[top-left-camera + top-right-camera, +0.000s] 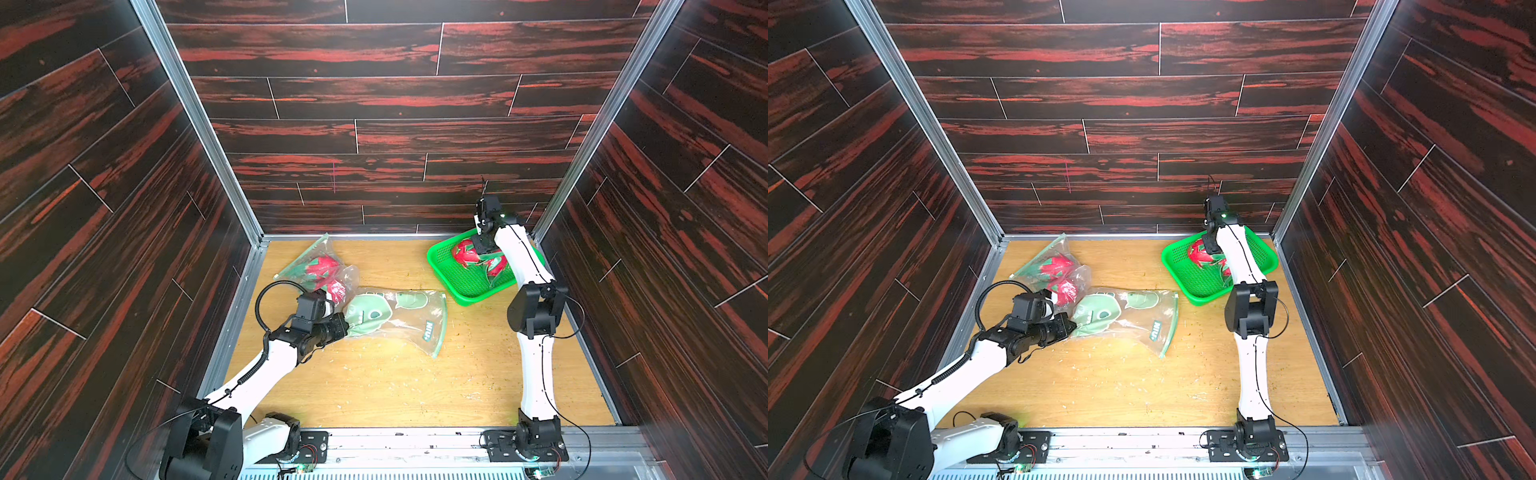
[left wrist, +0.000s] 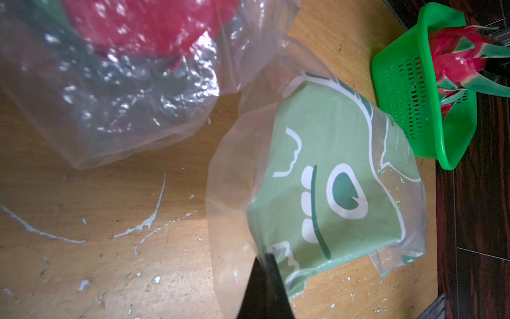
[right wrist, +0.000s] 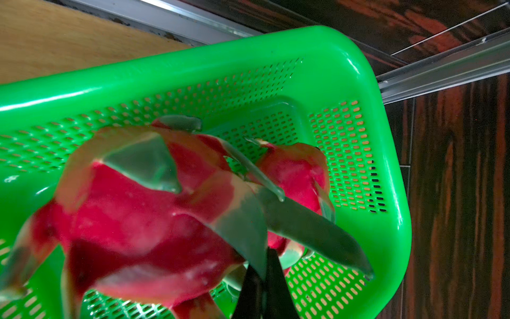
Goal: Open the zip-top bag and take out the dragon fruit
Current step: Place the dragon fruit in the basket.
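Note:
The spot beside the other fruit on the basket's perforated bottom is empty, so my right gripper should lower the hanging dragon fruit there, releasing its green scale.
My left gripper [image 1: 344, 328] [image 2: 266, 256] is shut on the edge of a flat zip-top bag [image 1: 399, 316] [image 2: 317, 179] printed with a green cartoon face; nothing shows inside it. Behind it lies a second clear bag [image 1: 309, 266] [image 2: 124, 96] holding two red-pink dragon fruit [image 1: 323, 266] [image 1: 336, 289]. My right gripper [image 1: 478, 246] [image 3: 266, 254] is shut on a green scale of a dragon fruit [image 3: 138, 215] [image 1: 464, 253], hanging it over the green basket [image 3: 276, 47]. Another dragon fruit [image 3: 295, 176] lies in the basket.
The green perforated basket [image 1: 453, 286] [image 1: 1183, 282] sits at the back right corner, close to the cell's dark walls and metal frame [image 1: 552, 216]. The wooden floor [image 1: 395, 386] is flecked with white scraps. My right arm [image 1: 536, 307] reaches past the basket's near side.

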Tool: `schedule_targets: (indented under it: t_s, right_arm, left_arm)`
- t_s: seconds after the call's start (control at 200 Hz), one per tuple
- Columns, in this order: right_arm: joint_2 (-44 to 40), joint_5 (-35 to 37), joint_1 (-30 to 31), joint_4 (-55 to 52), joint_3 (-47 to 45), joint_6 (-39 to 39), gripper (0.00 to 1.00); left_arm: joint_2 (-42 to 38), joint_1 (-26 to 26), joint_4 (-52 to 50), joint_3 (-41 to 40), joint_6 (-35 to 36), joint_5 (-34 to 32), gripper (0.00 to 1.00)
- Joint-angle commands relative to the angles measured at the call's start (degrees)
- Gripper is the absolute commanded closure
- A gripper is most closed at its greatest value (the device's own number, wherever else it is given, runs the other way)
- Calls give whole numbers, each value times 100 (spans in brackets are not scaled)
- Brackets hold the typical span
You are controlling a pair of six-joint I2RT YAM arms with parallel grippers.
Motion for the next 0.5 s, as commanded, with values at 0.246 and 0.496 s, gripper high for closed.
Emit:
schedule_targets:
  t_s: [0.246,0.496]
  right_arm:
    - [212,-193,-43,-26,172,208,87]
    - [153,-322,-43,-195,376,374,73]
  left_arm:
    - [257,28,212,102,-54,117,100]
    - [377,28,321,246,-119,185,97]
